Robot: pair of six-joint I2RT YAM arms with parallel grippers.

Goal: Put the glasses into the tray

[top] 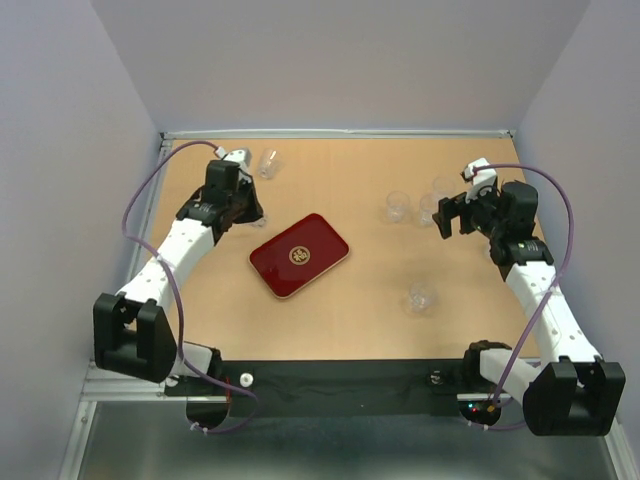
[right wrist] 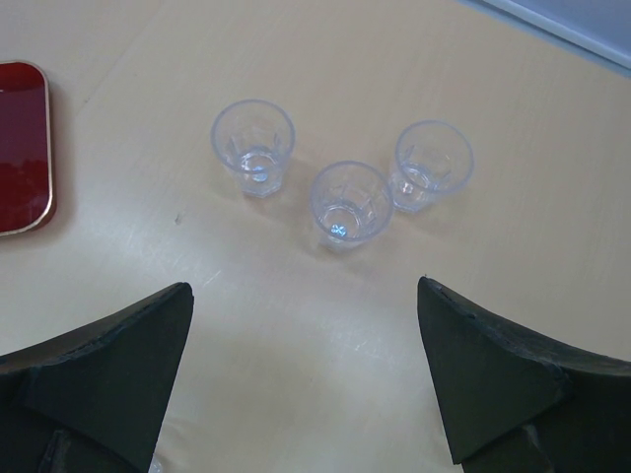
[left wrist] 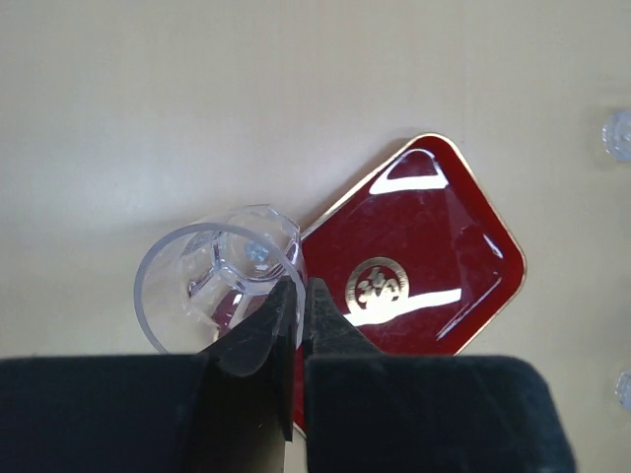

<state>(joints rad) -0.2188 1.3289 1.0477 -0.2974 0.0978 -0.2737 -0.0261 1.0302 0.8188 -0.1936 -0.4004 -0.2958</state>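
Observation:
The glass still hangs outside the tray, so I will next move my left gripper to the right in the top view and down into the tray's far corner.
The dark red tray lies left of the table's middle and holds nothing. My left gripper is just behind its left corner, shut on the rim of a clear glass, one finger inside the cup and one outside. In the left wrist view this gripper hangs over the tray's edge. My right gripper is open and empty. In its wrist view the gripper faces three upright glasses, all beyond the fingertips.
One glass lies on its side at the back left near the wall. Another glass stands alone at the front right. The group of three glasses sits right of the middle. The tray's edge shows at the left of the right wrist view.

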